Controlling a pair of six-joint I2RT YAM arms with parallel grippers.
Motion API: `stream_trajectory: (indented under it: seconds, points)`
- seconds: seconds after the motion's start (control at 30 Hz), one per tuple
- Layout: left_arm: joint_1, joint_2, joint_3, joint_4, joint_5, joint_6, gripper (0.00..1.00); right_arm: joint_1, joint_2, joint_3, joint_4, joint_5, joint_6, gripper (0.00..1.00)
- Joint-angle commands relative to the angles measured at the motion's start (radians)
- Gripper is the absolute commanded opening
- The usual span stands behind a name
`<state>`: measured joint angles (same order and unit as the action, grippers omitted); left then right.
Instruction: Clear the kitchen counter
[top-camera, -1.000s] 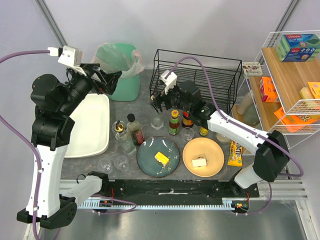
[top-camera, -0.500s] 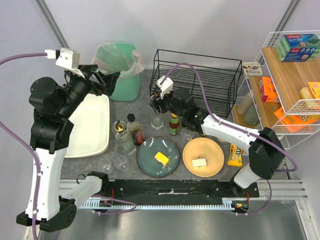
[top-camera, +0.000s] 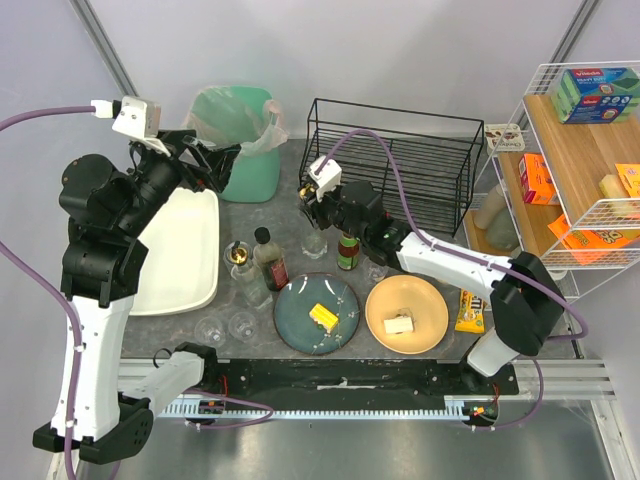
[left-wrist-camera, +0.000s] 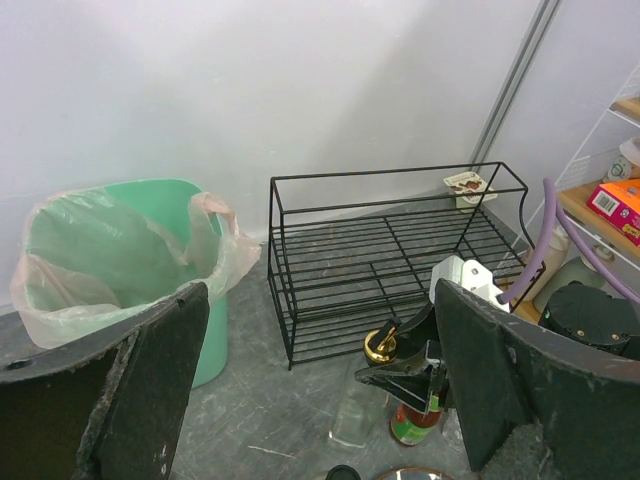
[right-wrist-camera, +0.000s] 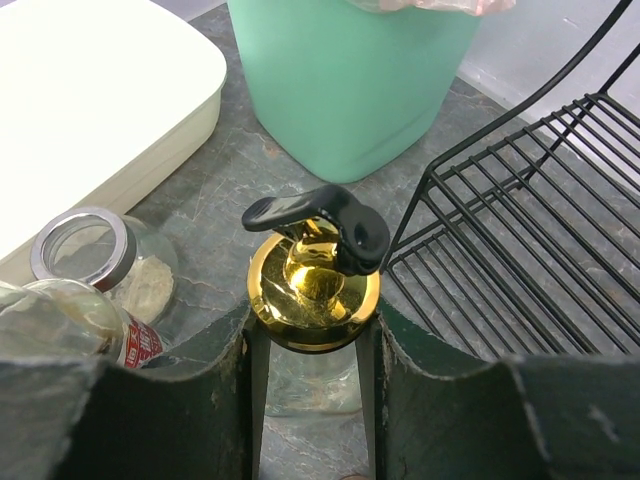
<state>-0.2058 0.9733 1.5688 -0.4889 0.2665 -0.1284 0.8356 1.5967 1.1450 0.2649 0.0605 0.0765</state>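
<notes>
The spot at the rack's far corner by the shelf is empty, so my right gripper should next lift the pump bottle outward over it, then lower and release it.
On the dark grey kitchen counter (top-camera: 290, 205) stands a clear glass pump bottle (top-camera: 315, 244) with a gold collar and black spout. My right gripper (top-camera: 314, 222) is over it. In the right wrist view, both fingers of that gripper (right-wrist-camera: 312, 345) press against the gold collar of the pump bottle (right-wrist-camera: 314, 290). My left gripper (top-camera: 215, 160) hangs high beside the green bin, and in its wrist view this gripper (left-wrist-camera: 320, 320) is wide open and holds nothing. From there I see the pump bottle (left-wrist-camera: 380, 346) in the right gripper (left-wrist-camera: 425, 375).
A green lined bin (top-camera: 245, 140) and a black wire rack (top-camera: 400, 160) stand at the back. A white tub (top-camera: 180, 250) lies left. Sauce bottles (top-camera: 348, 248), a jar (top-camera: 238, 255), glasses (top-camera: 225, 328), a blue plate (top-camera: 300, 325) and an orange plate (top-camera: 425, 300) crowd the front. A shelf (top-camera: 580, 160) stands right.
My right gripper came down a little over the pump bottle and closed in on its gold collar. The left arm barely shifted.
</notes>
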Motion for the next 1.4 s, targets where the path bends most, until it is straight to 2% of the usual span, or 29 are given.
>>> stream_trajectory:
  seconds: [0.0, 0.1, 0.57, 0.73, 0.93, 1.03, 1.23, 1.37]
  points:
    - [0.005, -0.007, -0.004, 0.047, -0.006, 0.036, 0.99, 0.010, 0.011, 0.044, 0.013, 0.022, -0.026, 0.12]
    - [0.006, -0.012, -0.006, 0.049, -0.006, 0.036, 0.99, 0.013, -0.010, 0.074, 0.001, 0.028, -0.029, 0.00]
    - [0.003, -0.008, -0.006, 0.050, -0.012, 0.023, 0.99, 0.014, -0.129, 0.323, -0.093, 0.015, 0.008, 0.00]
    - [0.003, -0.010, -0.006, 0.050, -0.023, 0.018, 0.99, 0.013, -0.152, 0.461, -0.193, 0.114, 0.006, 0.00]
    - [0.003, -0.004, -0.009, 0.055, -0.018, 0.007, 0.99, -0.006, -0.130, 0.648, -0.332, 0.315, -0.056, 0.00]
    - [0.005, 0.001, -0.009, 0.064, -0.010, 0.001, 0.98, -0.062, -0.090, 0.752, -0.381, 0.387, -0.067, 0.00]
    - [0.005, 0.010, -0.009, 0.072, -0.001, -0.010, 0.98, -0.245, 0.006, 0.923, -0.423, 0.397, -0.067, 0.00]
    - [0.005, 0.013, -0.015, 0.072, -0.004, -0.013, 0.98, -0.317, 0.081, 1.048, -0.431, 0.466, -0.119, 0.00]
